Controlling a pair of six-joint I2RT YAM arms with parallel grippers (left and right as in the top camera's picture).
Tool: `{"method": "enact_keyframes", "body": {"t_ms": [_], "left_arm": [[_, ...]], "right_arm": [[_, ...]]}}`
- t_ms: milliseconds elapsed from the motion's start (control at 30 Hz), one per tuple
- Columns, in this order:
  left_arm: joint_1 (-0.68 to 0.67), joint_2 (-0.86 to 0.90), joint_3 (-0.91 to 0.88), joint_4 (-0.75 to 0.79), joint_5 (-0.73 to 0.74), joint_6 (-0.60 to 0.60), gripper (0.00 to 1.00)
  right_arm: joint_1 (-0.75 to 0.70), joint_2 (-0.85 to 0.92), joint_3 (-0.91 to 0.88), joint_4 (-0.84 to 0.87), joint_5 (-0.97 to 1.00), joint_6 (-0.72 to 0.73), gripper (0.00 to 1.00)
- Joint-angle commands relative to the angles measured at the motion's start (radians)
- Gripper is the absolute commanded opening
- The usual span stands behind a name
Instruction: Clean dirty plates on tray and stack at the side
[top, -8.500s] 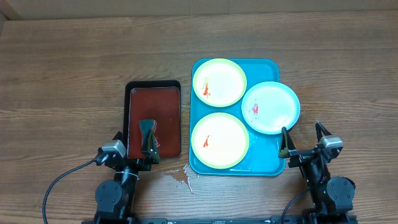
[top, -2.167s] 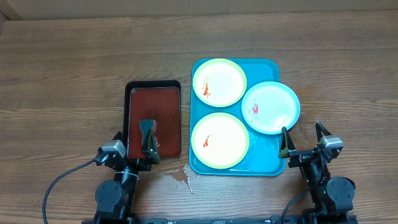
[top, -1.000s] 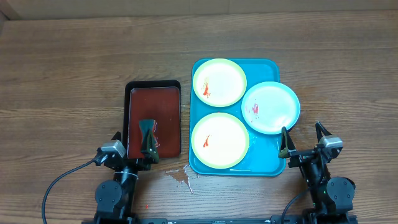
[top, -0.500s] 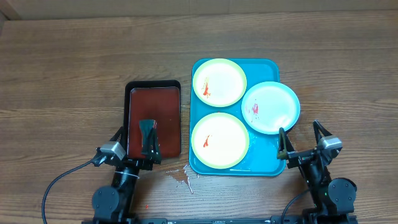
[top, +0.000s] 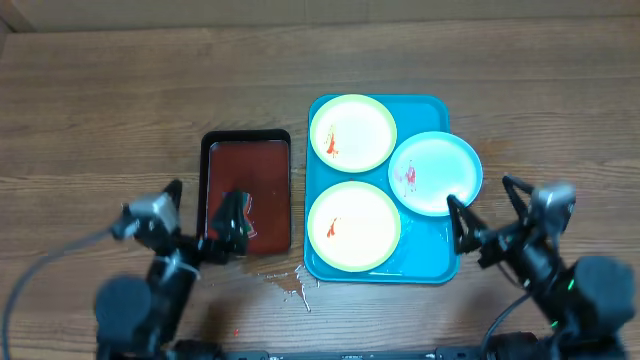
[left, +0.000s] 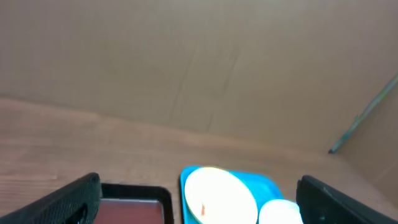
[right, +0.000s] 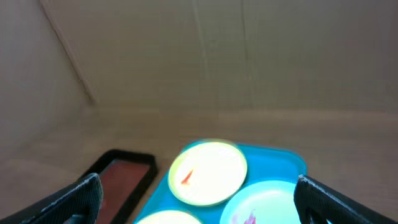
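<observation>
I will tip my right gripper to point down and lower it onto the front plate's rim by the blue plate, since that side of the front plate faces this gripper.
The turquoise tray (top: 432, 108) holds three smeared plates. A yellow-green rimmed plate (top: 352, 131) lies at the back, a second one (top: 353, 226) at the front, and a light-blue rimmed plate (top: 435, 172) on the right rim. My left gripper (top: 197, 213) is open and empty, raised over the front of the dark-red tray (top: 246, 170). My right gripper (top: 488, 207) is open and empty, raised at the turquoise tray's right edge. The left wrist view shows the back plate (left: 217, 193) between my fingers. The right wrist view shows it too (right: 208, 171), with the blue plate (right: 261, 202).
A small black-rimmed dark-red tray lies left of the turquoise tray, with a dark object (top: 244, 205) on its front part, partly hidden by my left gripper. A wet spill (top: 290, 284) marks the table by the front edge. A cardboard wall (right: 199, 56) stands behind the table.
Both arms have risen from their rest poses at the front edge. The left gripper has moved left and up, the right gripper up toward the blue plate. Plates and trays have not moved.
</observation>
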Motion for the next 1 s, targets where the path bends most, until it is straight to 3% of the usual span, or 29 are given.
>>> {"method": "enact_keyframes", "body": {"t_ms": [0, 167, 300, 500, 633, 867, 967], "left_arm": [[0.005, 0.224, 0.244, -0.163, 0.049, 0.035, 1.00], [0.005, 0.497, 0.569, -0.457, 0.121, 0.039, 1.00], [0.005, 0.632, 0.715, -0.599, 0.157, 0.072, 1.00], [0.005, 0.714, 0.747, -0.667, 0.284, 0.079, 1.00], [0.005, 0.742, 0.747, -0.695, 0.293, 0.081, 1.00], [0.005, 0.752, 0.747, -0.734, 0.280, 0.161, 1.00], [0.005, 0.752, 0.747, -0.759, 0.274, 0.161, 1.00]], "right_arm": [[0.008, 0.216, 0.259, -0.164, -0.006, 0.006, 1.00], [0.008, 0.486, 0.573, -0.439, -0.006, 0.006, 1.00], [0.008, 0.612, 0.667, -0.504, -0.027, 0.011, 1.00], [0.009, 0.711, 0.668, -0.549, -0.088, 0.010, 1.00], [0.016, 0.766, 0.658, -0.607, -0.080, 0.010, 1.00], [0.104, 0.834, 0.541, -0.609, 0.130, 0.098, 1.00], [0.150, 0.874, 0.452, -0.526, 0.184, 0.153, 0.89]]}}
